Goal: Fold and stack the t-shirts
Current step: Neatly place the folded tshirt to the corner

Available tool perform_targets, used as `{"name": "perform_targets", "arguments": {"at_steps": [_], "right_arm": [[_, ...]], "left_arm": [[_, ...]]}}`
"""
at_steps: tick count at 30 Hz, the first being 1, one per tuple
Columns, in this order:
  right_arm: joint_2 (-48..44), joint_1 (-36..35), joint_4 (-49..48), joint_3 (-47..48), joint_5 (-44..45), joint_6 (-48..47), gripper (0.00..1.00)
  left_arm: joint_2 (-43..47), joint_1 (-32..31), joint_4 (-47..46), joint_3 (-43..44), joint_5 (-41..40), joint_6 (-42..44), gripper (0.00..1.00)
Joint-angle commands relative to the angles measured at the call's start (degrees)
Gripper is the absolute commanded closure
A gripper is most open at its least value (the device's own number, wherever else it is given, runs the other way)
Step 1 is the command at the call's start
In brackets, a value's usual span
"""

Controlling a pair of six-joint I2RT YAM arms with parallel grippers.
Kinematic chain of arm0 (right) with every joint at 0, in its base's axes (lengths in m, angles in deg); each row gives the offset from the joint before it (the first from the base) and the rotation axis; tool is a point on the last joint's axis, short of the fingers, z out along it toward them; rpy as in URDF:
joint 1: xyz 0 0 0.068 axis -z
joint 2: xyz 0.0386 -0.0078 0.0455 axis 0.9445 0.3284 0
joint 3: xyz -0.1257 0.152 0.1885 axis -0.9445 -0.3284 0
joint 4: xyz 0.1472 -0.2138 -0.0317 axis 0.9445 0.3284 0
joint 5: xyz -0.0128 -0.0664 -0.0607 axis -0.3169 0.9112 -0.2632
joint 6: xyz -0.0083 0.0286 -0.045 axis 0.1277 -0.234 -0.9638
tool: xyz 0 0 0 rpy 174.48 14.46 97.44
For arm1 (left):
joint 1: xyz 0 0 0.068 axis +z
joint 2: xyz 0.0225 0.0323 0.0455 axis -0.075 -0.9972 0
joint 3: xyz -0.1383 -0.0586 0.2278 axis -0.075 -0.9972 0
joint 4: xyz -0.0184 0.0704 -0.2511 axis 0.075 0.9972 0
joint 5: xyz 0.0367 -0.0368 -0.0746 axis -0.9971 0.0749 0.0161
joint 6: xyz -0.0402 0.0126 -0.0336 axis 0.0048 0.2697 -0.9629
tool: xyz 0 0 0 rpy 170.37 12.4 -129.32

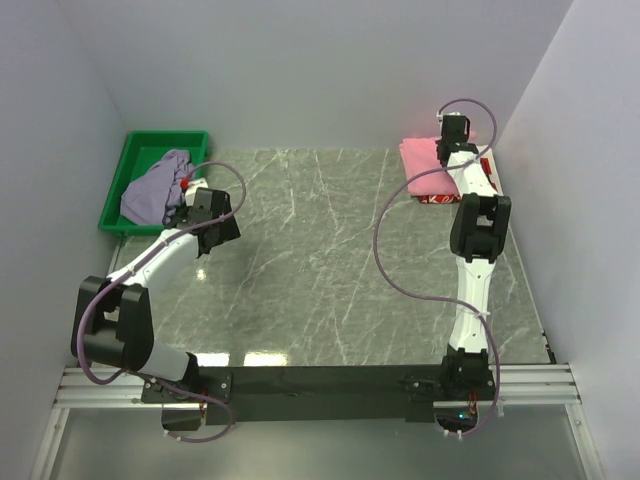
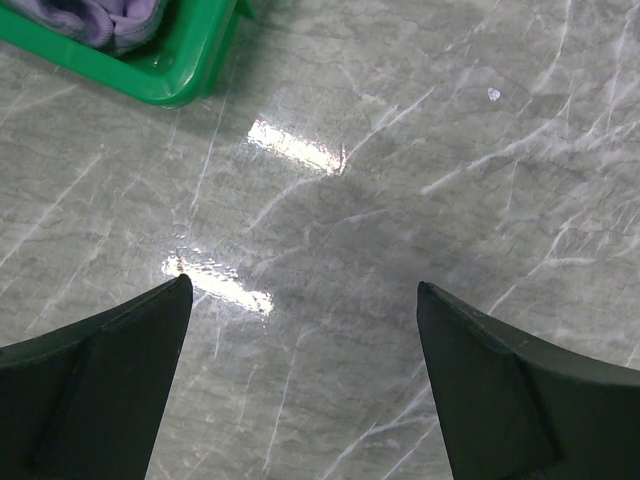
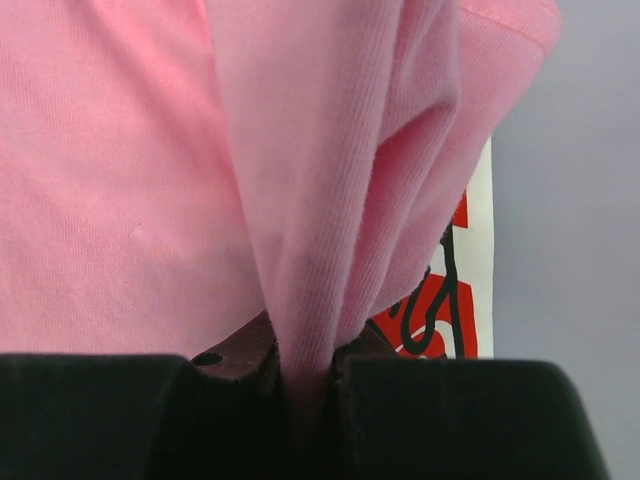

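Observation:
The red and white box's uncovered edge [image 1: 489, 170] [image 3: 467, 278] is to the right in the top view, so my right gripper needs to pull the pink t-shirt's fold toward it and release.
The pink t-shirt [image 1: 425, 162] lies folded at the far right, on top of the red and white box. My right gripper [image 1: 452, 140] is over it, shut on a pinched fold of the pink t-shirt [image 3: 310, 200]; the red and white box's red print [image 3: 440, 300] shows beneath. The lavender-grey t-shirt [image 1: 160, 187] lies crumpled in the green bin [image 1: 133, 148]. My left gripper [image 1: 190, 212] is open and empty above the bare table beside the bin; its fingers [image 2: 100, 390] frame the marble, and the bin's corner [image 2: 170, 70] shows at top left.
The table is grey marble [image 1: 320, 260]. White walls close in at the back and on both sides. The right wall [image 3: 580, 250] stands right beside the red and white box. A black rail [image 1: 320, 385] carries the arm bases at the near edge.

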Motion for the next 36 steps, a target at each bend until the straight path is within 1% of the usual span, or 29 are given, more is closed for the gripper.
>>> {"name": "perform_targets", "arguments": {"at_steps": [1, 12, 16, 23, 31, 36], "right_arm": [[-0.07, 0.65, -5.89, -0.82, 6.14, -1.98, 0.94], [-2.0, 0.65, -12.13, -3.2, 11.24, -2.6, 0.94], [-5.15, 0.65, -16.69, -7.06, 12.55, -3.04, 0.94], [-4.11, 0.91, -16.44, -5.31, 13.61, -4.09, 0.93], [-4.9, 1.17, -19.25, -6.8, 15.63, -6.02, 0.93], [-6.75, 1.52, -21.8, -8.56, 15.28, -6.46, 0.93]], "left_arm": [[0.03, -0.19, -1.41, 0.56, -0.07, -0.13, 0.01], [-0.58, -0.28, -1.68, 0.56, 0.1, 0.05, 0.01], [-0.76, -0.28, -1.76, 0.73, 0.19, 0.14, 0.01], [-0.84, -0.28, -1.76, 0.65, 0.19, 0.14, 0.01], [-1.28, -0.63, -1.76, 0.65, 0.1, 0.23, 0.01], [-1.46, -0.72, -1.68, 0.65, -0.25, 0.23, 0.01]]}}
